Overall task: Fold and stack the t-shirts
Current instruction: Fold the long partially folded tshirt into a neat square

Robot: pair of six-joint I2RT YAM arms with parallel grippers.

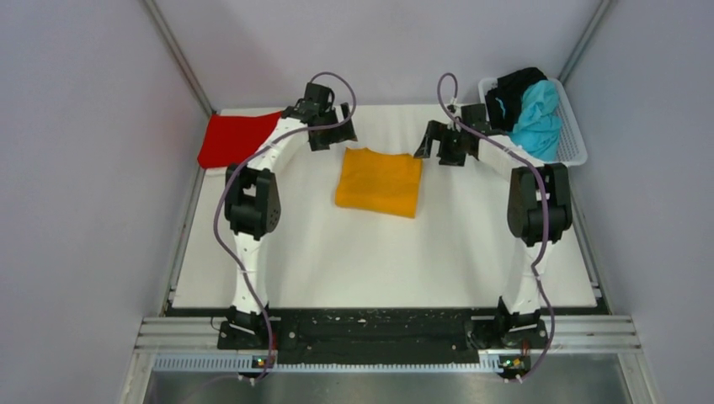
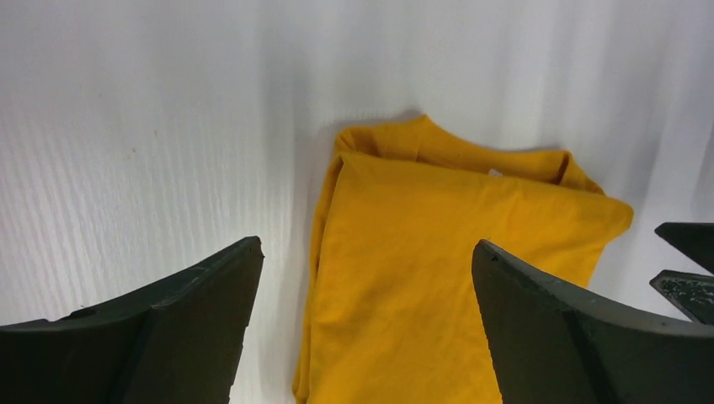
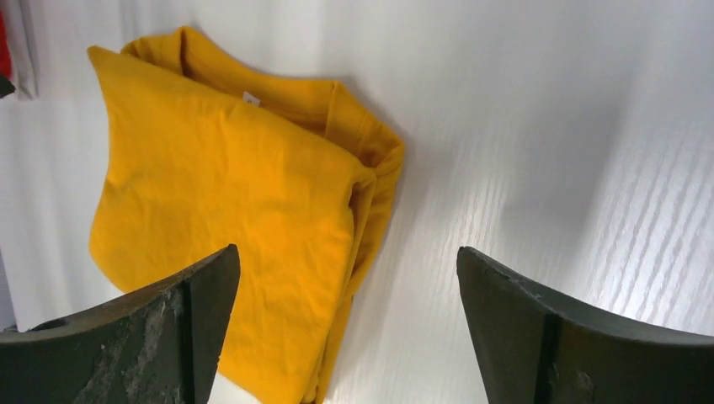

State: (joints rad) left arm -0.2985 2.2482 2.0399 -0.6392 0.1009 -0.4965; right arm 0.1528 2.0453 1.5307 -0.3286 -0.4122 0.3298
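Observation:
I will next move my left gripper back and down onto the side edge of the orange-yellow t-shirt that faces the red t-shirt, because that edge is below and back from my left gripper.
An orange-yellow t-shirt (image 1: 380,182) lies folded into a rectangle on the white table, between the two arms. My left gripper (image 1: 333,135) hangs open just beyond its far left corner, and in the left wrist view the shirt (image 2: 438,252) lies below the spread jaws (image 2: 366,246). My right gripper (image 1: 434,143) is open by the far right corner; in its wrist view the jaws (image 3: 347,251) straddle the shirt's (image 3: 219,194) folded edge, holding nothing. A red t-shirt (image 1: 236,139) lies folded at the far left. Turquoise (image 1: 536,118) and black (image 1: 515,88) t-shirts sit crumpled in a basket.
The white basket (image 1: 575,143) stands at the far right corner against the wall. Grey walls close in the table on both sides and at the back. A black rail (image 1: 379,324) with the arm bases runs along the near edge.

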